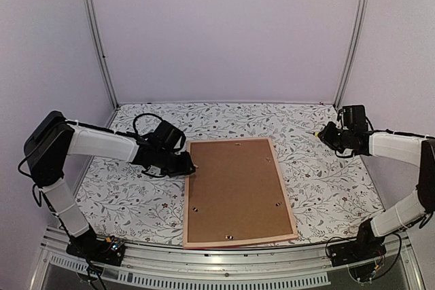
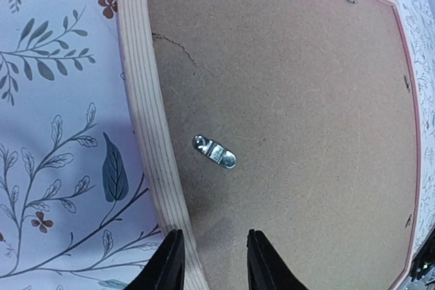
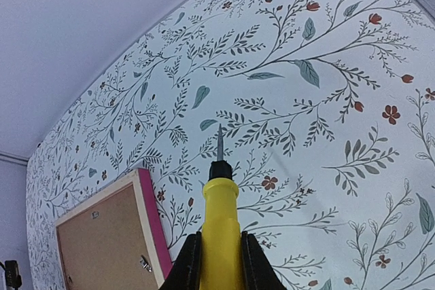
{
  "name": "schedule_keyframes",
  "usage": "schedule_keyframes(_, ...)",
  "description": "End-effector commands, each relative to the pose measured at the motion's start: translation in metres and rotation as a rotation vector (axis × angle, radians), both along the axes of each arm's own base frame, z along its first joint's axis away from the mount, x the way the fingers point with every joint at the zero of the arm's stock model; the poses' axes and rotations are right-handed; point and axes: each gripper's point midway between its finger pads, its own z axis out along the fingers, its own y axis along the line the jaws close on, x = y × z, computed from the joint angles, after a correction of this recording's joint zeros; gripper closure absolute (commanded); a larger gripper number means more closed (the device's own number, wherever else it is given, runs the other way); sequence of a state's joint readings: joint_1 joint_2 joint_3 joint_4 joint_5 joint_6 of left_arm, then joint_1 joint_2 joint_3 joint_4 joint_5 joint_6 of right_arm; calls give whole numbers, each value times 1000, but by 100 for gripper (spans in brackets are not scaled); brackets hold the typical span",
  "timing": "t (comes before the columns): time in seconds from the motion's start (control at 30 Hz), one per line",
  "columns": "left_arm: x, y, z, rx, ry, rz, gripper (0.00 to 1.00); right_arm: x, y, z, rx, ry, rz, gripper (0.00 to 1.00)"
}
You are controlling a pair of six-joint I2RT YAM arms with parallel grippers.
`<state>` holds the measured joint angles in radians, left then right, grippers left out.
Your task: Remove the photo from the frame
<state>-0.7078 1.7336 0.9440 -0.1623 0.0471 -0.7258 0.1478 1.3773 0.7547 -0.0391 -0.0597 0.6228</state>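
Note:
Next, the right gripper lowers from above the printed cloth beside the frame toward the tabletop. It then releases the yellow screwdriver [image 3: 219, 236] there, since the cloth lies bare.
The frame [image 1: 191, 188] lies face down in the middle of the table, its pale wood back up and a pink edge showing. A brown backing board [image 1: 234, 188] fills it, held by small metal turn clips [image 2: 214, 151]. The photo is hidden under the board. My left gripper [image 1: 187, 166] is open at the frame's left edge; in the left wrist view the gripper [image 2: 212, 263] has one finger over the wood rail [image 2: 146, 113] and one over the board. My right gripper [image 1: 327, 134] is shut on a yellow screwdriver [image 3: 219, 236], held above the table at the far right.
The table has a white cloth with a leaf and flower print [image 1: 326, 181]. Metal posts [image 1: 95, 32] stand at the back corners before pale walls. The frame's far right corner [image 3: 146, 215] shows in the right wrist view.

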Motion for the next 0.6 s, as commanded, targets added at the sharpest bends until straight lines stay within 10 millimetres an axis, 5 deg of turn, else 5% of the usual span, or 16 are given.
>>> schedule_keyframes(0.0,5,-3,17,-16,-44,-16,66,20,-7,5,150,-79,18,100)
schedule_keyframes(0.27,9,10,26,-22,-69,-8,66,38,-29,-20,236,-70,-2,100)
schedule_keyframes(0.57,9,23,30,-27,-77,8,66,39,-29,-52,274,-5,14,100)
